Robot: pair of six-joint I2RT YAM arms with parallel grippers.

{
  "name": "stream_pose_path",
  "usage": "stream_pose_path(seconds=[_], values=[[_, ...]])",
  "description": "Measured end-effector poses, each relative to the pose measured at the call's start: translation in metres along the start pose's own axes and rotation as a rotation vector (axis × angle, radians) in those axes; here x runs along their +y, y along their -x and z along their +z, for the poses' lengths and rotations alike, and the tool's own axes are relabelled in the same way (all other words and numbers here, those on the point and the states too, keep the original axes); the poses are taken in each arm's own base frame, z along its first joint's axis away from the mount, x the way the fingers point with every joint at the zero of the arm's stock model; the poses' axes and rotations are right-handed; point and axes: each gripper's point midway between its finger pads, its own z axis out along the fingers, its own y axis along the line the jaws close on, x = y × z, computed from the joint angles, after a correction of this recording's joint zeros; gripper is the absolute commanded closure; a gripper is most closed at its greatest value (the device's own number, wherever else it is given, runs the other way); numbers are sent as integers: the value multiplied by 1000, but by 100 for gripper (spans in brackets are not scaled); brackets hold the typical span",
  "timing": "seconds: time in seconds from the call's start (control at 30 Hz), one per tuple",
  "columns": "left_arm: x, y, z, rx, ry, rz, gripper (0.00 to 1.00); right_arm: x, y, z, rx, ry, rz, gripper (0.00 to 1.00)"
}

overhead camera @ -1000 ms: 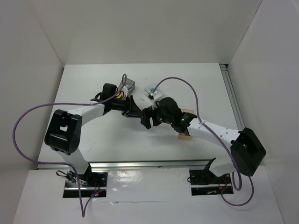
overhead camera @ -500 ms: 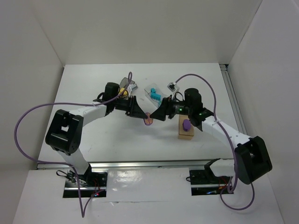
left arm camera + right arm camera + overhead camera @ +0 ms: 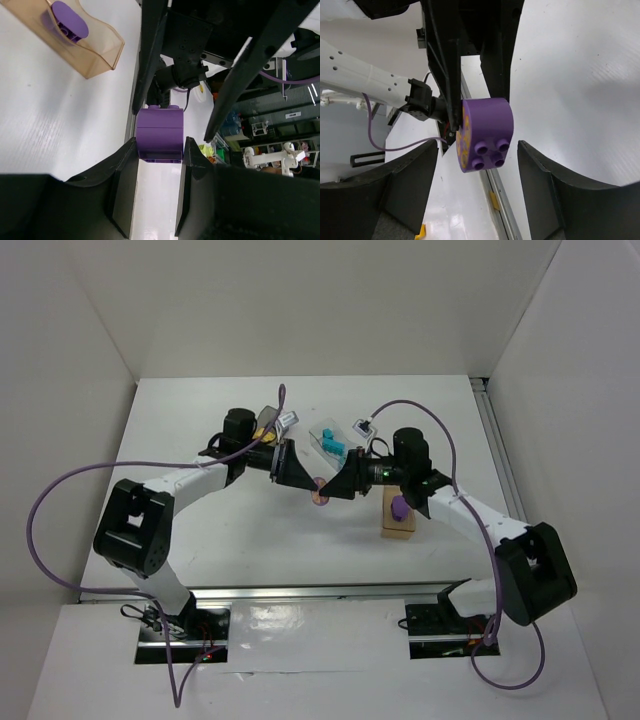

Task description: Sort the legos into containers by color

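My left gripper needs to move over the tan-orange container (image 3: 400, 530) (image 3: 96, 41) and let go of the lego by the purple oval, because both are to that gripper's right in the top view.
My left gripper (image 3: 310, 484) is shut on a purple lego (image 3: 320, 496) and holds it above the table's middle; the left wrist view shows the lego (image 3: 160, 134) pinched at the fingertips of that gripper (image 3: 159, 150). My right gripper (image 3: 332, 488) faces it from the right, open. In the right wrist view the lego (image 3: 487, 131), rounded and with studs, sits between the right gripper's (image 3: 477, 152) spread jaws without touching them. The tan-orange container (image 3: 400, 530) holds a purple oval lego (image 3: 398, 506). The clear container (image 3: 322, 434) holds cyan legos (image 3: 334, 449). The dark grey container (image 3: 268, 418) holds a yellow lego (image 3: 262, 432).
The tan container (image 3: 100, 57) with its purple oval (image 3: 70, 19) also shows in the left wrist view, up left. White walls enclose the table (image 3: 200, 530) at the back and sides. Purple cables loop over both arms.
The right arm has drawn back to the right and turned its gripper toward the left one. The purple lego now shows between the two grippers, and the tan container is uncovered.
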Motion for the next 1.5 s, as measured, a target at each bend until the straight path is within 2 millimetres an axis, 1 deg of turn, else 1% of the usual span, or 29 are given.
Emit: stream_pose_path(seconds=[0.07, 0.1, 0.17, 0.27, 0.33, 0.37, 0.47, 0.5, 0.57, 0.6, 0.67, 0.77, 0.83, 0.9, 0.97, 1.03, 1.1, 1.17, 1.23, 1.27, 1.33, 1.37, 1.4, 1.43, 1.47, 1.5], values=[[-3, 1, 0, -1, -7, 14, 100, -1, 0, 0, 1, 5, 2, 30], [-4, 2, -1, 0, -12, 20, 100, -1, 0, 0, 3, 10, 7, 34], [-7, 1, 1, 4, -22, 29, 100, -1, 0, 2, 3, 22, 6, 38], [-8, 2, 2, 8, -29, 38, 100, -3, -7, 2, 4, 40, 37, 46], [-10, 3, 3, 10, -31, 48, 100, -3, -9, 1, 2, 56, 59, 52], [-10, 3, 4, 10, -31, 56, 100, -2, -10, 1, 4, 71, 68, 57], [-11, 4, 4, 12, -33, 73, 100, -2, -7, -1, -2, 82, 83, 66], [-11, 5, 4, 11, -27, 78, 100, -3, -6, -2, -9, 78, 83, 71], [-9, 9, 4, 2, -8, 88, 100, -6, -3, -6, -33, 47, 74, 72], [-7, 10, 4, -1, 1, 95, 100, -8, -1, -9, -55, 15, 67, 72], [-5, 11, -2, -10, 9, 84, 100, -19, 6, -20, -124, -91, 54, 72], [-3, 14, -9, -27, 28, 71, 100, -33, 20, -44, -232, -249, 30, 72], [-3, 17, -11, -39, 45, 69, 100, -41, 25, -58, -281, -340, 25, 72], [-1, 21, -9, -44, 79, 56, 100, -55, 26, -70, -320, -457, 44, 71], [-1, 33, 0, -43, 128, 60, 100, -81, 21, -85, -344, -622, 94, 69], [-5, 51, 18, -40, 185, 84, 100, -107, 8, -104, -343, -789, 150, 66], [-7, 64, 39, -37, 229, 110, 100, -127, -6, -119, -327, -917, 192, 65], [-6, 67, 59, -29, 267, 101, 100, -141, -18, -132, -305, -1015, 225, 62], [2, 65, 78, -15, 308, 62, 100, -151, -26, -140, -287, -1081, 237, 58], [9, 63, 86, -5, 326, 41, 100, -155, -28, -144, -282, -1110, 237, 56], [28, 56, 97, 9, 370, -28, 100, -161, -30, -150, -274, -1149, 230, 52], [40, 52, 101, 17, 395, -59, 100, -165, -31, -152, -269, -1166, 228, 48], [51, 49, 104, 22, 420, -92, 100, -167, -32, -152, -260, -1177, 227, 41], [60, 45, 106, 29, 443, -116, 100, -170, -34, -153, -249, -1186, 224, 24], [66, 42, 108, 35, 460, -133, 100, -171, -35, -153, -240, -1192, 224, 18], [71, 39, 110, 39, 479, -158, 100, -173, -35, -153, -230, -1196, 217, 16]])
